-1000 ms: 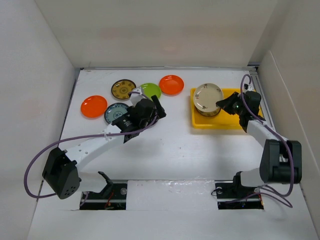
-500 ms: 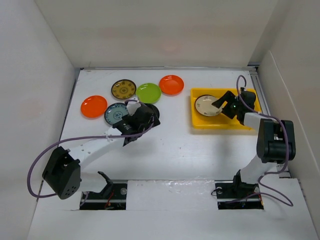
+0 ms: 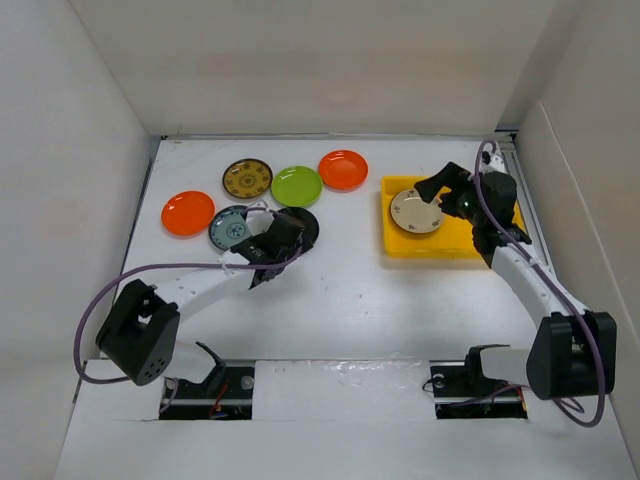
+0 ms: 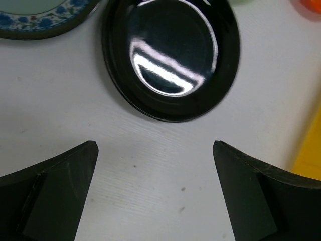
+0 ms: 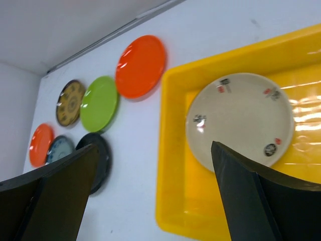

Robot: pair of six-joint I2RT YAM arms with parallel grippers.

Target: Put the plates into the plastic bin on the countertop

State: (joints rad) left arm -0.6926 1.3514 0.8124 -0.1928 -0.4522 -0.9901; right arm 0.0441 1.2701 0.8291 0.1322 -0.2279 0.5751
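The black plate's rim lies below and outward of the left gripper's open fingers, so the left gripper should go down and outward until they are on both sides of the black plate's near rim [image 4: 120, 91] and close on it.
A cream plate [image 3: 417, 211] [image 5: 241, 118] lies flat in the yellow plastic bin [image 3: 432, 247] [image 5: 173, 150]. My right gripper [image 3: 440, 190] [image 5: 154, 146] hovers open just above it, holding nothing. On the white countertop [image 3: 340, 290] to the left lie a black plate [image 3: 303, 224] [image 4: 170, 55], a teal patterned plate [image 3: 230, 227], a lime green plate [image 3: 298, 186], a dark gold-patterned plate [image 3: 247, 179] and two orange plates [image 3: 188, 212] [image 3: 343, 169]. My left gripper [image 3: 283, 234] [image 4: 154, 146] is open, low over the countertop at the black plate's near edge, with bare surface between its fingers.
White walls enclose the countertop on the left, back and right. The bin sits close to the right wall. In the left wrist view the bin's yellow corner [image 4: 311, 150] shows at the right edge.
My right gripper opened and let go of the cream plate, which now rests flat in the bin, then rose a little. My left gripper sank toward the black plate's near edge.
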